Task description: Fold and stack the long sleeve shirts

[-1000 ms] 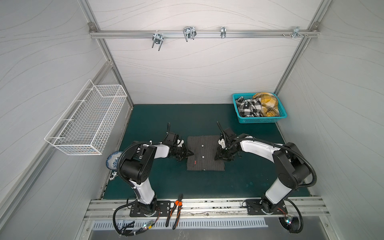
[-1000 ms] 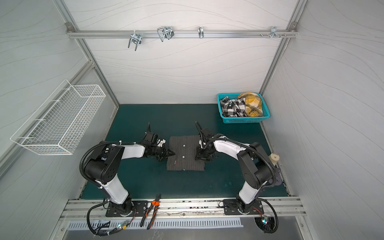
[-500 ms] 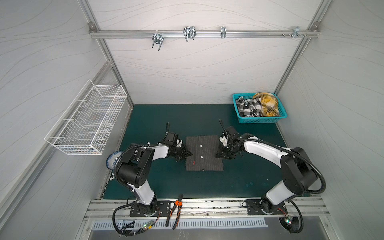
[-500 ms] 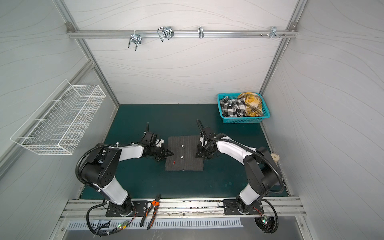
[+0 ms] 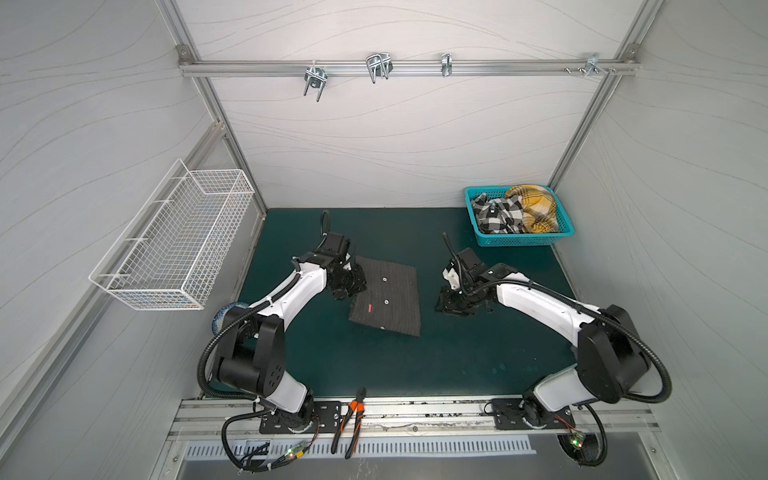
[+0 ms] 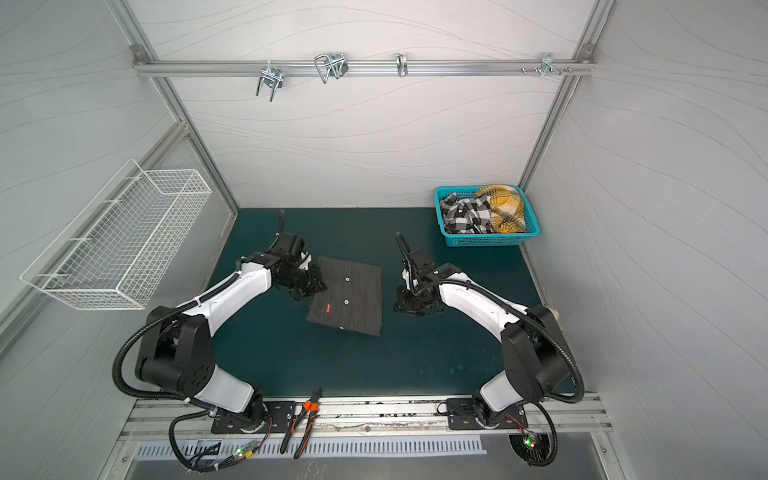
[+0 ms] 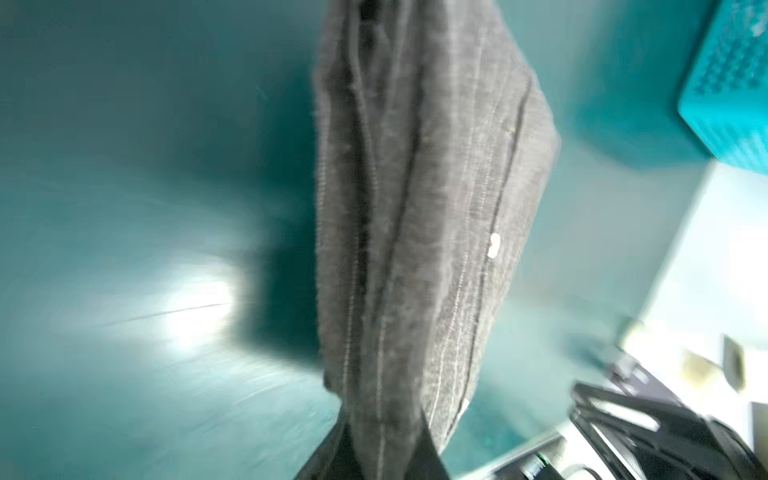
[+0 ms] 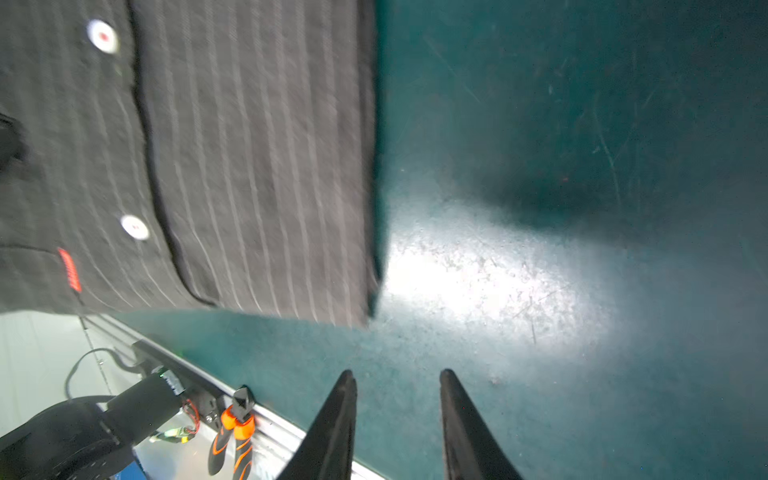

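Observation:
Next, my left gripper rises and turns with the shirt. It then brings the shirt down to release over the mat by the held edge (image 5: 345, 307), since that spot lies below it.
The long sleeve shirt (image 5: 390, 297) (image 6: 349, 297) is a dark pinstriped one, folded into a rectangle and held up askew above mid-table in both top views. Its white buttons and a small red tag face up. My left gripper (image 5: 353, 286) (image 6: 309, 286) is shut on the shirt's left edge. In the left wrist view the shirt (image 7: 415, 208) runs straight out from the left gripper (image 7: 382, 457). My right gripper (image 5: 446, 301) (image 6: 405, 303) stands open above the bare mat, a short gap right of the shirt. In the right wrist view the right gripper (image 8: 397, 378) holds nothing, with the shirt (image 8: 249, 166) beside it.
A teal basket (image 5: 519, 241) (image 6: 490, 240) at the back right holds a checked and a yellow garment. A white wire basket (image 5: 174, 245) hangs on the left wall. Orange-handled pliers (image 5: 353, 419) lie on the front rail.
The shirt has been lifted, carried left and turned slightly with my left gripper on it. My right gripper, earlier at the shirt's right edge, now stands apart from it.

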